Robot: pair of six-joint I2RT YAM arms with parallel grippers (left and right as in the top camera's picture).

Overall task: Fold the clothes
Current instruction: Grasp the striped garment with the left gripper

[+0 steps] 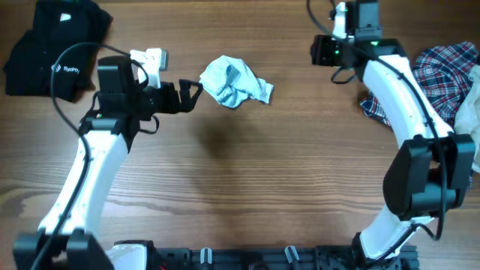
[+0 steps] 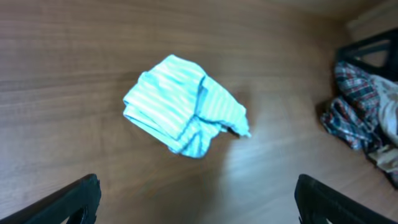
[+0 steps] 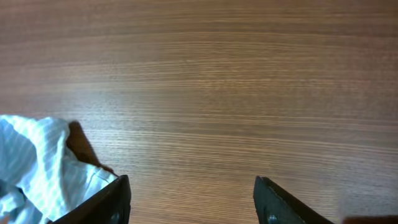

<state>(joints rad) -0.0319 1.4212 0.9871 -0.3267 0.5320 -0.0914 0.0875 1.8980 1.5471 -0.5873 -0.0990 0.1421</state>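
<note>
My left gripper moves down and turns toward the crumpled striped garment next, to reach the fold at its near edge (image 1: 229, 100) (image 2: 186, 144).
The clothes in play are a small pale-blue striped garment (image 1: 234, 81) lying crumpled on the wooden table (image 1: 247, 180). My left gripper (image 1: 191, 91) hovers just left of it, open and empty. In the left wrist view the garment (image 2: 183, 106) lies ahead of the wide-apart fingers (image 2: 68, 202). My right gripper (image 1: 324, 51) is at the back right, apart from the garment. In the right wrist view it (image 3: 193, 202) stands open over bare wood, with an edge of the striped garment (image 3: 37, 168) beside its left finger (image 3: 102, 205).
A plaid shirt (image 1: 442, 71) and a beige piece (image 1: 471, 105) lie heaped at the right edge. The plaid shirt (image 2: 354, 106) also shows in the left wrist view. Black logo garments (image 1: 45, 45) lie at the back left corner.
</note>
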